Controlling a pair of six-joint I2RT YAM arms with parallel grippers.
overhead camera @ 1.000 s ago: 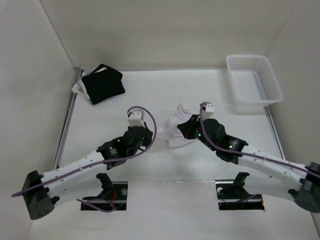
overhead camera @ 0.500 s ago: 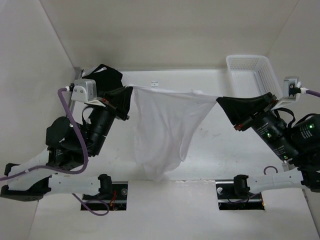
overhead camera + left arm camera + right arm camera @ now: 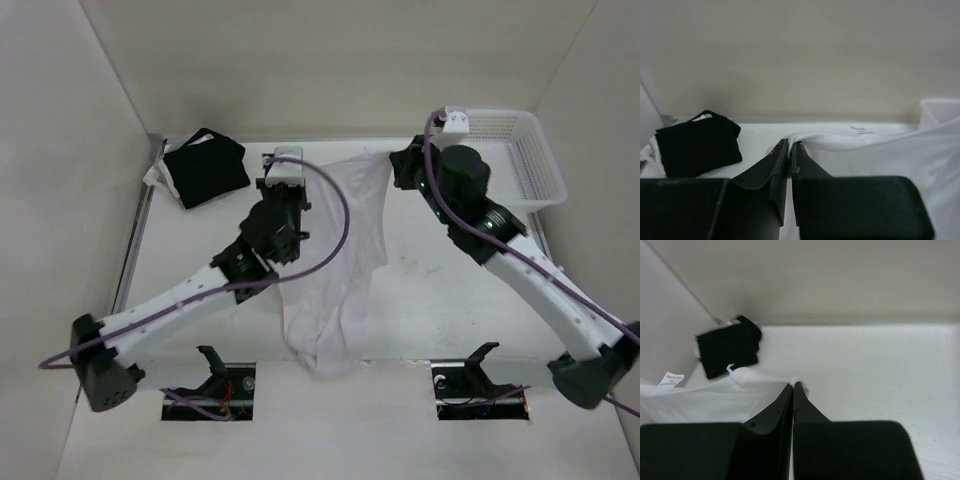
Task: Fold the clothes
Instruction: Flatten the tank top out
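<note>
My left gripper rises next, since the garment's lower end trails past the near table edge. It then lowers outward high above the back part of the table and releases.
The clothes (image 3: 340, 270) are one thin white garment. Its top edge is stretched between my two grippers near the back of the table, and its body trails toward the near edge. My left gripper (image 3: 275, 160) is shut on the left corner, and white fabric bunches at its tips (image 3: 790, 143). My right gripper (image 3: 394, 162) is shut on the right corner, with a tuft of cloth pinched at its tips (image 3: 793, 384). A small label (image 3: 671, 378) shows on the garment's edge.
A folded black garment with white trim (image 3: 205, 167) lies at the back left corner. A white plastic basket (image 3: 510, 165) stands at the back right. Walls enclose the table on the left, back and right. Two cut-outs (image 3: 210, 390) sit by the arm bases.
Half a second ago both arms held the garment stretched wide and high. Now the grippers are lower, closer together and near the back, and the cloth swings in the air over the table.
</note>
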